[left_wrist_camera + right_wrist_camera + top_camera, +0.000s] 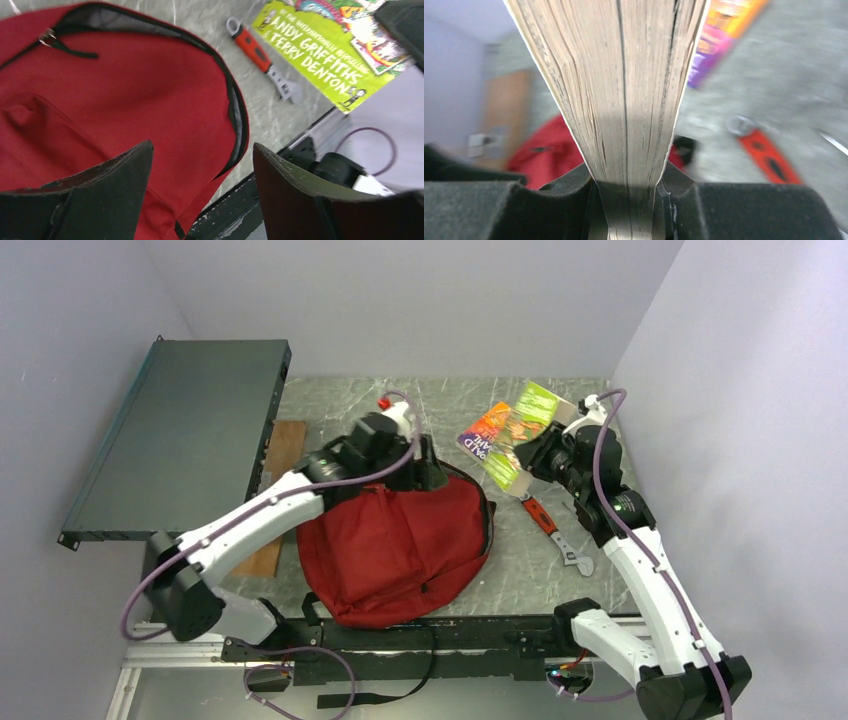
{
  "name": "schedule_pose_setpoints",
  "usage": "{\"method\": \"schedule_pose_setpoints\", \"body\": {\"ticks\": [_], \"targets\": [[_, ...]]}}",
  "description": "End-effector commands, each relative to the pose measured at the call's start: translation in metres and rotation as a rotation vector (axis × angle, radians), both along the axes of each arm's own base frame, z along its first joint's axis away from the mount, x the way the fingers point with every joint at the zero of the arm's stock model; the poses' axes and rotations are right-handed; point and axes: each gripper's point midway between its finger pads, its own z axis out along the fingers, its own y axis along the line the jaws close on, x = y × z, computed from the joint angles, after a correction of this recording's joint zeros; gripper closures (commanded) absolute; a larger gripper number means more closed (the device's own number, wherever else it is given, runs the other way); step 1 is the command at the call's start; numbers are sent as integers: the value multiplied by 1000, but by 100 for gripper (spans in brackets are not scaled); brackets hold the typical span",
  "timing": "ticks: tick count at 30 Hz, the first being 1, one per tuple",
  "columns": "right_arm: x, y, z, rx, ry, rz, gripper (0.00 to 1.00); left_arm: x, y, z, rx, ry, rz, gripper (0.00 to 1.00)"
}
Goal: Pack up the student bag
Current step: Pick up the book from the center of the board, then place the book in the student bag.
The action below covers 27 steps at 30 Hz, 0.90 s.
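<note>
My left gripper moves toward the right in the top view and down onto the bag's zippered rim facing the wrench next, because the bag's opening gapes there.
The student bag [400, 550] is a soft red backpack lying flat near the table's front edge. Its black zipper gapes along the right side and shows grey lining [235, 107]. My left gripper [202, 165] hovers open over the bag's [125, 100] top edge and holds nothing. It shows from above as the left gripper [432, 472]. My right gripper [626, 195] is shut on a thick green paperback [624, 90], clamped at its page edge. That green book [520, 435] hangs tilted above the table, right of the bag, with the right gripper [532, 455] at its right edge. The green book [320, 50] also appears in the left wrist view.
A second book [482, 432] with an orange and purple cover lies on the marble table [450, 400] behind the held one. A red-handled wrench [548, 525] lies right of the bag. A black rack panel [190, 430] and a wooden board [288, 440] occupy the left side.
</note>
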Motion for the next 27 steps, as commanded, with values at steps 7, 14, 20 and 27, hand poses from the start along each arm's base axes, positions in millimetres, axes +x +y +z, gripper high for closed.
{"method": "schedule_pose_setpoints", "body": {"ticks": [7, 14, 20, 27], "targets": [[-44, -92, -28, -389, 68, -276, 100, 0, -85, -69, 323, 175, 91, 26], [-55, -86, -23, -349, 24, -239, 100, -1, -107, -104, 379, 201, 120, 43], [-61, -84, -26, -338, 11, -221, 100, 0, -111, -123, 423, 173, 96, 42], [-64, -80, -26, -334, 12, -194, 100, 9, -121, -140, 502, 122, 13, 57]]}}
